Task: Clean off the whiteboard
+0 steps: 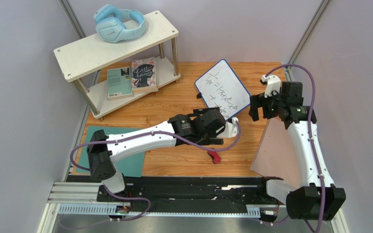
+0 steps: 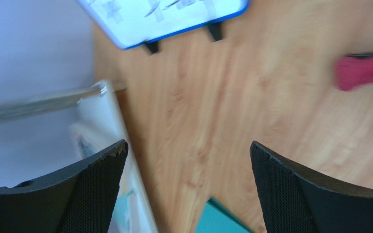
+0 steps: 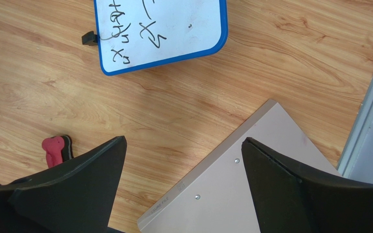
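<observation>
I will turn my left gripper and lower it around the eraser's middle (image 1: pixel 214 156), because the red eraser lies crosswise to my open fingers at the wrist view's edge.
The whiteboard (image 1: pixel 222 90), white with a blue rim and black writing, lies on the wooden table at the back centre. It also shows in the left wrist view (image 2: pixel 164 14) and the right wrist view (image 3: pixel 159 31). A small red eraser (image 1: pixel 214 156) lies on the wood in front of it, and shows in both wrist views (image 2: pixel 363 70) (image 3: pixel 54 149). My left gripper (image 1: pixel 212 136) (image 2: pixel 188 155) hovers open and empty between board and eraser. My right gripper (image 1: pixel 260 110) (image 3: pixel 183 145) is open and empty, just right of the board.
A pinkish-tan file folder (image 1: pixel 276 150) (image 3: pixel 242 189) lies at the right under the right arm. A teal mat (image 1: pixel 125 150) (image 2: pixel 222 218) lies front left. A two-tier shelf (image 1: pixel 115 43) with blue headphones (image 1: pixel 119 23) and books (image 1: pixel 132 77) stands back left.
</observation>
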